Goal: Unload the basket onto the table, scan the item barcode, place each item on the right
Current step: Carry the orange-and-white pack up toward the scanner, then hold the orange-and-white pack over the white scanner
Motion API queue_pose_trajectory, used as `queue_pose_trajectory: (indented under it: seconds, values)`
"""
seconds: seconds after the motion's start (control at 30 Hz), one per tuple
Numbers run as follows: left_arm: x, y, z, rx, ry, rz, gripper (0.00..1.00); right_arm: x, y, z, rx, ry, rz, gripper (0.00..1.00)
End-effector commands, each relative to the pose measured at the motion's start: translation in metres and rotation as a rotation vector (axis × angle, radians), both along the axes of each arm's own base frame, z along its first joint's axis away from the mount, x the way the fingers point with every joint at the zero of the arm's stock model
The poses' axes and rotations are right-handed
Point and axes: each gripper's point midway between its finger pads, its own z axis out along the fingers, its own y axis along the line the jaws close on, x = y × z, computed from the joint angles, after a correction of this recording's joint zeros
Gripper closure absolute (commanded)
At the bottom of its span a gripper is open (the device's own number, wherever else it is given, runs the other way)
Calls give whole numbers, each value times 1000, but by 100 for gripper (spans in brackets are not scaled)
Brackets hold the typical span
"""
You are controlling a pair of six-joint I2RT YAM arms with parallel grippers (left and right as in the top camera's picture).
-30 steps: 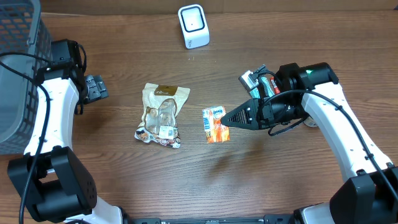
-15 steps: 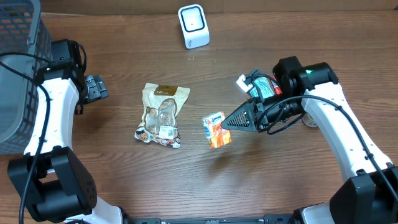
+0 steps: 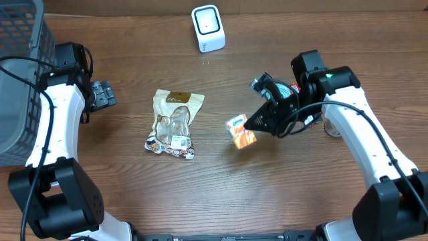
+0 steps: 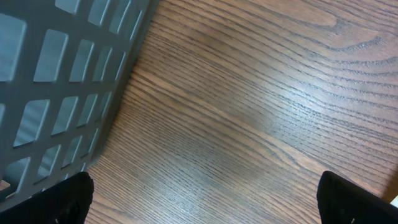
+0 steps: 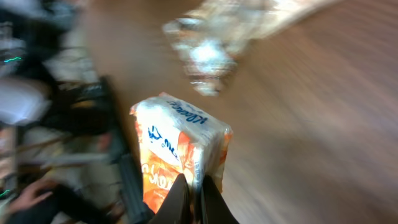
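My right gripper is holding the packet and needs to move outward to bring it to the right of the far white scanner. Then it needs to go down beside the scanner (image 3: pixel 250 45), where the wood is bare.
A small orange and white snack packet (image 3: pixel 241 131) hangs above the table right of centre, pinched at its edge by my right gripper (image 3: pixel 251 124), which is shut on it. The right wrist view, blurred, shows the packet (image 5: pixel 177 152) upright with the two fingers (image 5: pixel 214 199) clamped on its seam. The white barcode scanner (image 3: pixel 208 27) stands at the far edge of the table, well apart from the packet. My left gripper (image 3: pixel 101 94) stays at the far left, open over bare wood (image 4: pixel 205 124), nothing between its fingertips (image 4: pixel 71 196).
A tan snack pouch (image 3: pixel 174 124) lies flat left of centre. A grey mesh basket (image 3: pixel 20 73) occupies the left edge, and its wall (image 4: pixel 56 81) fills the left wrist view's left side. A small item (image 3: pixel 332 129) lies behind the right arm.
The right arm has lowered and swung the packet right and toward the far side, tilting it. The left arm has not moved.
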Motion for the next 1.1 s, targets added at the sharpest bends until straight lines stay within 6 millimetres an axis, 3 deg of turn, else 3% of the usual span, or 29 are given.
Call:
queue_pose_trajectory:
  seconds: [0.0, 0.17, 0.33, 0.5, 0.73, 0.8, 0.9, 1.07]
  values:
    - [4, 0, 11, 17, -28, -7, 0, 30, -32, -41, -278, 48, -222, 96]
    - [4, 0, 11, 17, -28, -7, 0, 58, -37, -46, -311, -27, -299, 96]
    - [4, 0, 11, 17, -28, -7, 0, 89, -36, -27, -287, -119, -380, 97]
    - [4, 0, 11, 17, -28, -7, 0, 112, -43, 24, -322, -231, -439, 97]
    - [4, 0, 11, 17, -28, -7, 0, 148, -53, 128, -357, -519, -573, 96]
    - [4, 0, 11, 17, -28, -7, 0, 168, -56, 157, -371, -661, -648, 97]
    - [4, 0, 11, 17, -28, -7, 0, 189, -50, 176, -398, -827, -649, 97]
    - [4, 0, 11, 17, -28, -7, 0, 225, -18, 186, -459, -1090, -539, 95]
